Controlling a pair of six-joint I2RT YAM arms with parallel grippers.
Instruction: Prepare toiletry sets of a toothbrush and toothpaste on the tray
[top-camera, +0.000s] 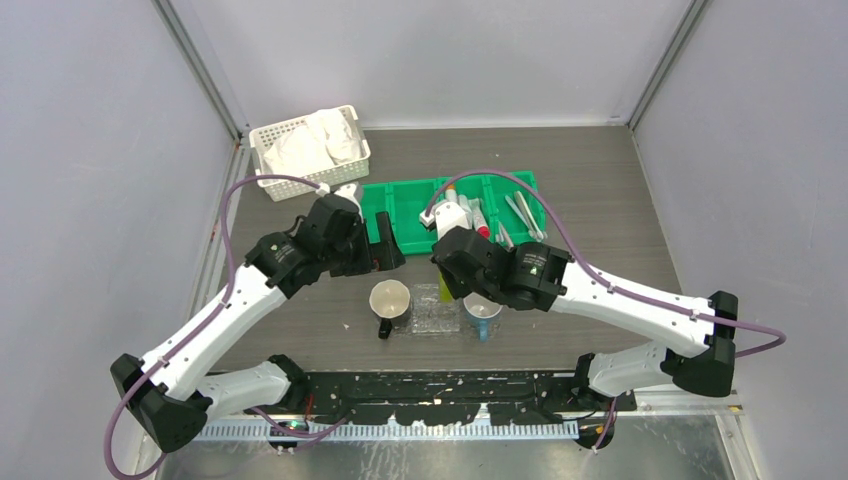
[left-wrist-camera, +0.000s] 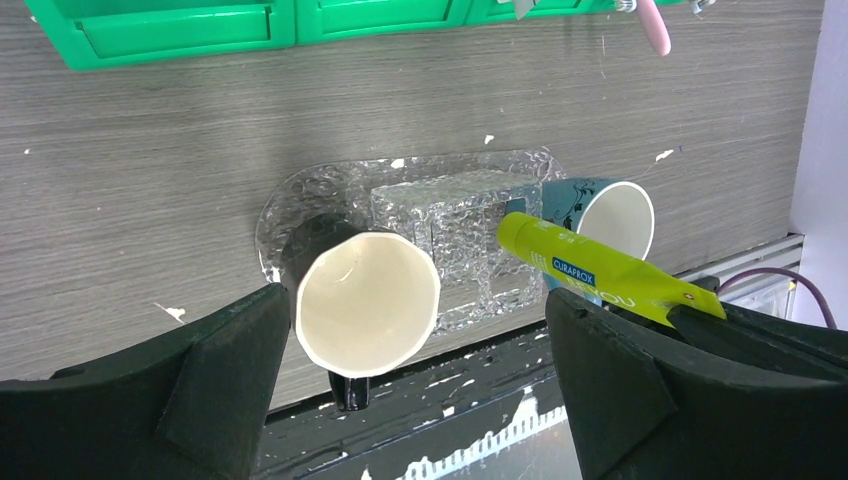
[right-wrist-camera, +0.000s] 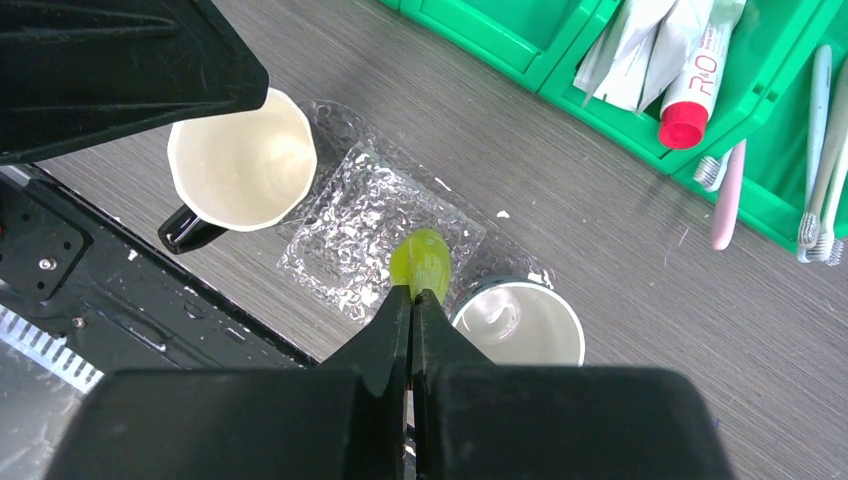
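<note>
Next, my right gripper lowers the yellow-green toothpaste tube toward the clear tray, down beside the teal mug (right-wrist-camera: 520, 325), because the space between the mugs lies bare.
My right gripper (right-wrist-camera: 413, 300) is shut on the flat end of a yellow-green toothpaste tube (right-wrist-camera: 420, 258), which also shows in the left wrist view (left-wrist-camera: 585, 268). The tube points down over the clear tray (right-wrist-camera: 340, 240), between a cream mug (right-wrist-camera: 240, 160) and a teal mug (right-wrist-camera: 520, 325) that stand on the tray's ends. Whether the tube touches the tray I cannot tell. My left gripper (left-wrist-camera: 415, 400) hangs open and empty above and behind the tray's left end. A pink toothbrush (right-wrist-camera: 728, 195) lies half out of the green bin (right-wrist-camera: 500, 45), which also holds a white tube with a red cap (right-wrist-camera: 695, 80).
Several pale toothbrushes (right-wrist-camera: 815, 150) lie in the green bin's (top-camera: 400, 200) right compartments. A white lattice basket (top-camera: 308, 150) with white cloths stands at the back left. The table's black front rail (top-camera: 450, 385) runs just in front of the mugs.
</note>
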